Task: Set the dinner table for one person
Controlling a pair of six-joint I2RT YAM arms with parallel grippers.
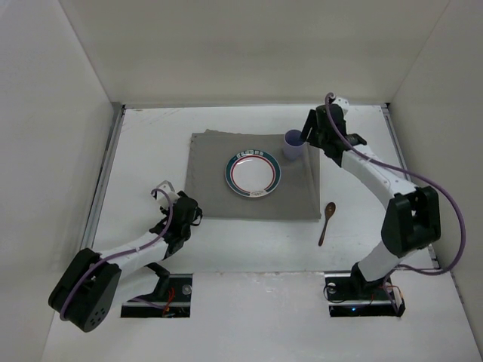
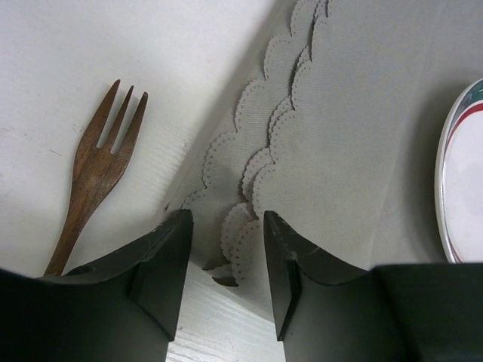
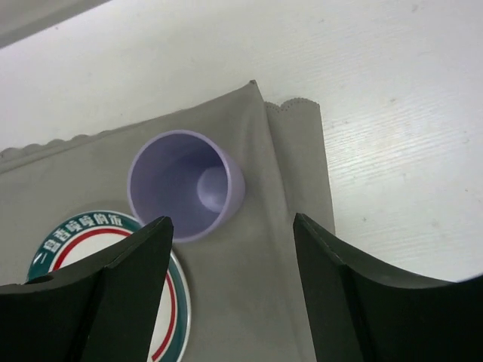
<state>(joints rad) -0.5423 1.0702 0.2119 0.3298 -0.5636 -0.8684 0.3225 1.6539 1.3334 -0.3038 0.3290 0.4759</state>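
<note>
The right gripper moves back past the mat's folded edge and lowers onto the wooden spoon's handle (image 1: 324, 232) next, since the spoon still lies off the mat.
On the white dinner table (image 1: 151, 136) lies a grey mat (image 1: 211, 173) with a round plate (image 1: 254, 174) at its middle. A lilac cup (image 3: 181, 185) stands upright on the mat's back right corner. Beside the cup (image 1: 293, 145) my right gripper (image 1: 308, 138) hangs open, and nothing is between the jaws (image 3: 232, 222). My left gripper (image 1: 183, 215) is low at the mat's near left corner. It is open (image 2: 226, 219), with the folded scalloped mat corner (image 2: 241, 241) ahead of the gap. A wooden fork (image 2: 98, 170) lies just left of it.
A wooden spoon (image 1: 327, 221) lies on the table off the mat's near right corner. The mat's right edge (image 3: 298, 166) is folded over. White walls close in the left, back and right, and metal rails (image 1: 106, 173) run along the table's sides.
</note>
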